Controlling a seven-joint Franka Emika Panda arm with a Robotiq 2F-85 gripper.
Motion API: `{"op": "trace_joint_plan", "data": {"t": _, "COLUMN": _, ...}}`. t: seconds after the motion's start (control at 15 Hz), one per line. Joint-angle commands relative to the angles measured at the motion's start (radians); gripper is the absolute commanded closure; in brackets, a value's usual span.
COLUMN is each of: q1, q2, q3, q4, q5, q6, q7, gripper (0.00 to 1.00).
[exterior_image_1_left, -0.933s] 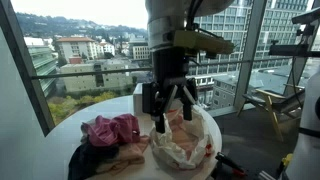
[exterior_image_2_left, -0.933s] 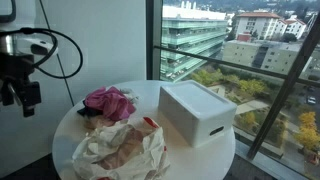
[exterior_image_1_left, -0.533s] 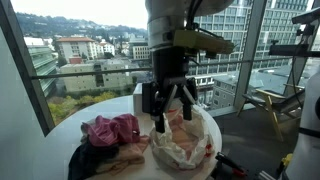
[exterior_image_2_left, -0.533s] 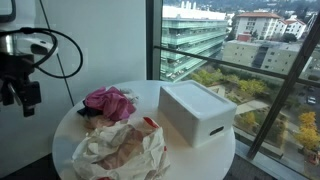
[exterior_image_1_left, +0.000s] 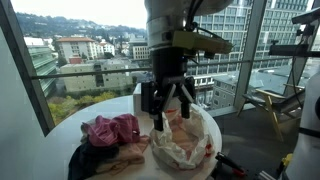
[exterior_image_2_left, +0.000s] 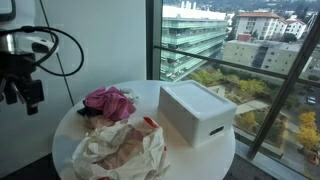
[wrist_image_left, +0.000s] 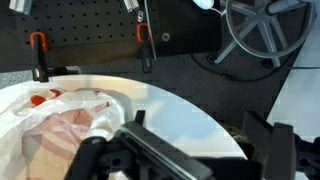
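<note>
My gripper is going to move outward over the table next, then down onto the raised folds of the pink cloth (exterior_image_1_left: 112, 130), which lies heaped on the dark garment.
My gripper (exterior_image_1_left: 173, 116) is open and empty, held above the near edge of a round white table (exterior_image_2_left: 150, 95). In an exterior view it hangs off the table's left side (exterior_image_2_left: 22, 98). A crumpled cream and white plastic bag (exterior_image_1_left: 186, 142) lies just below and beside it, and also shows in the other views (exterior_image_2_left: 120, 150) (wrist_image_left: 65, 125). In the wrist view my fingers (wrist_image_left: 198, 140) frame bare table top (wrist_image_left: 175, 110). A pink cloth (exterior_image_1_left: 112, 130) (exterior_image_2_left: 108, 100) lies next to the bag on a dark garment (exterior_image_1_left: 85, 160).
A white rectangular box (exterior_image_2_left: 196, 110) stands on the table's window side. Floor-to-ceiling windows (exterior_image_2_left: 240, 60) run behind the table. A pegboard with tools (wrist_image_left: 90, 35) and a wheel-like stand (wrist_image_left: 262, 30) lie beyond the table edge. A chair (exterior_image_1_left: 272, 100) stands at the back.
</note>
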Motion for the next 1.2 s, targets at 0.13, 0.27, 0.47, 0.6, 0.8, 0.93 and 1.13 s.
{"op": "trace_joint_plan", "data": {"t": 0.13, "q1": -0.067, "q2": 0.189, "q3": 0.053, "q4": 0.155, "q5": -0.153, "q6": 0.31, "q7": 0.002, "gripper": 0.0}}
{"op": "trace_joint_plan", "data": {"t": 0.27, "q1": -0.086, "q2": 0.299, "q3": 0.044, "q4": 0.188, "q5": -0.188, "q6": 0.487, "q7": 0.0, "gripper": 0.0}}
{"op": "trace_joint_plan", "data": {"t": 0.47, "q1": -0.119, "q2": 0.484, "q3": 0.028, "q4": 0.211, "q5": -0.247, "q6": 0.718, "q7": 0.011, "gripper": 0.0}}
{"op": "trace_joint_plan", "data": {"t": 0.6, "q1": -0.144, "q2": 0.62, "q3": 0.017, "q4": 0.226, "q5": -0.314, "q6": 0.822, "q7": 0.051, "gripper": 0.0}}
{"op": "trace_joint_plan", "data": {"t": 0.8, "q1": -0.134, "q2": 0.779, "q3": -0.039, "q4": 0.274, "q5": -0.415, "q6": 0.908, "q7": 0.09, "gripper": 0.0}}
{"op": "trace_joint_plan", "data": {"t": 0.93, "q1": -0.097, "q2": 0.859, "q3": -0.085, "q4": 0.314, "q5": -0.439, "q6": 0.956, "q7": 0.1, "gripper": 0.0}}
{"op": "trace_joint_plan", "data": {"t": 1.13, "q1": -0.013, "q2": 0.938, "q3": -0.166, "q4": 0.366, "q5": -0.474, "q6": 1.051, "q7": 0.124, "gripper": 0.0}}
